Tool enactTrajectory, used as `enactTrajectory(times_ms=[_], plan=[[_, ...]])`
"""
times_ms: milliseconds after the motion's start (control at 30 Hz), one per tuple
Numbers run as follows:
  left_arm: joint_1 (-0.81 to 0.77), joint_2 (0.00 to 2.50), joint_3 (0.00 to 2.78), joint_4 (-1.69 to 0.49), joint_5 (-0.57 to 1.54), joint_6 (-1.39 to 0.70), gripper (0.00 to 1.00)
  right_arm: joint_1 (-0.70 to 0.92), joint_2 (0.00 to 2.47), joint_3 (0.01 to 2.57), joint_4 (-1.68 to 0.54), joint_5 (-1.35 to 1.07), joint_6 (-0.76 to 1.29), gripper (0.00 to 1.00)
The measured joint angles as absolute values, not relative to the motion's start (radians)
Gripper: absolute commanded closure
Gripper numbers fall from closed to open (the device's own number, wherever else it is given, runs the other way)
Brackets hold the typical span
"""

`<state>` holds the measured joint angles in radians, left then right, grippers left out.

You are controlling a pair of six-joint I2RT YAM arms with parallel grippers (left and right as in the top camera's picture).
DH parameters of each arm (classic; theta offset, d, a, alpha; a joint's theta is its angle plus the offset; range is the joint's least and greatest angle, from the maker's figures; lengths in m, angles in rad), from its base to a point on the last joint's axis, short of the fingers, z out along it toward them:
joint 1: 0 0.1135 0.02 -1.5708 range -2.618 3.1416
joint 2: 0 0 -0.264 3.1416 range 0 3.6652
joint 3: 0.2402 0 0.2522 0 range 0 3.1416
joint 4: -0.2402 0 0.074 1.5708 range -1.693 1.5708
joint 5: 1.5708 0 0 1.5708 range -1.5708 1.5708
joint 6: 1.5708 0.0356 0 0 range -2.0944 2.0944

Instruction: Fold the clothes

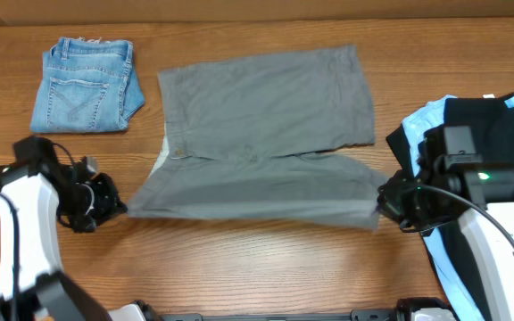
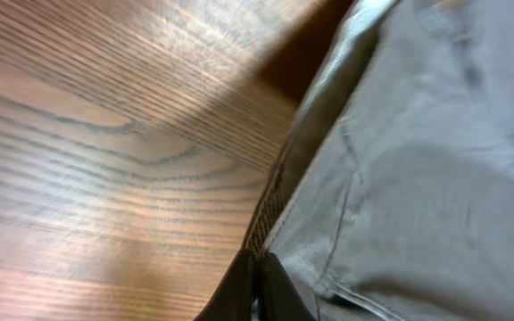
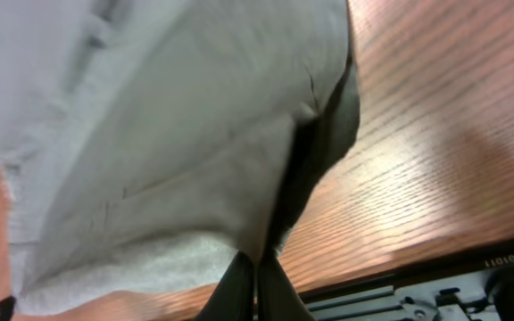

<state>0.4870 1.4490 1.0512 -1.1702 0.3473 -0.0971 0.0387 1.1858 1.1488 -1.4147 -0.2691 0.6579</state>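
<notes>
Next, the right gripper goes up and outward over the grey shorts, then down at their far corner (image 1: 352,52), since the near leg is still unfolded.
The grey shorts (image 1: 266,107) lie spread across the middle of the table, with the near leg (image 1: 257,192) stretched between my two grippers. My left gripper (image 1: 121,208) is shut on the near left corner of the grey shorts (image 2: 418,178); its fingers (image 2: 255,276) pinch the hem. My right gripper (image 1: 384,207) is shut on the near right corner of the grey shorts (image 3: 168,134); its fingers (image 3: 255,281) pinch the cloth edge, held a little above the wood.
Small folded blue denim shorts (image 1: 87,85) lie at the back left. A black garment with light-blue fabric (image 1: 493,134) lies at the right edge, under my right arm. The table's front edge and a metal rail (image 3: 418,290) show in the right wrist view.
</notes>
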Motion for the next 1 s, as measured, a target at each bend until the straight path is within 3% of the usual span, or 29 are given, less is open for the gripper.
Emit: enactTrajectory(times_ms=[367, 633, 1000], plan=[[0.489, 1.185, 1.06, -1.322, 0.271, -0.098, 0.96, 0.044, 1.151, 1.451, -1.585, -0.204, 0.654, 0.96], [0.484, 1.142, 1.06, -1.226, 0.295, -0.128, 0.96, 0.056, 1.178, 1.486, -1.324, -0.208, 0.654, 0.96], [0.313, 1.194, 1.06, -0.781, 0.26, -0.204, 0.96, 0.057, 1.471, 1.492, -0.916, -0.162, 0.655, 0.96]])
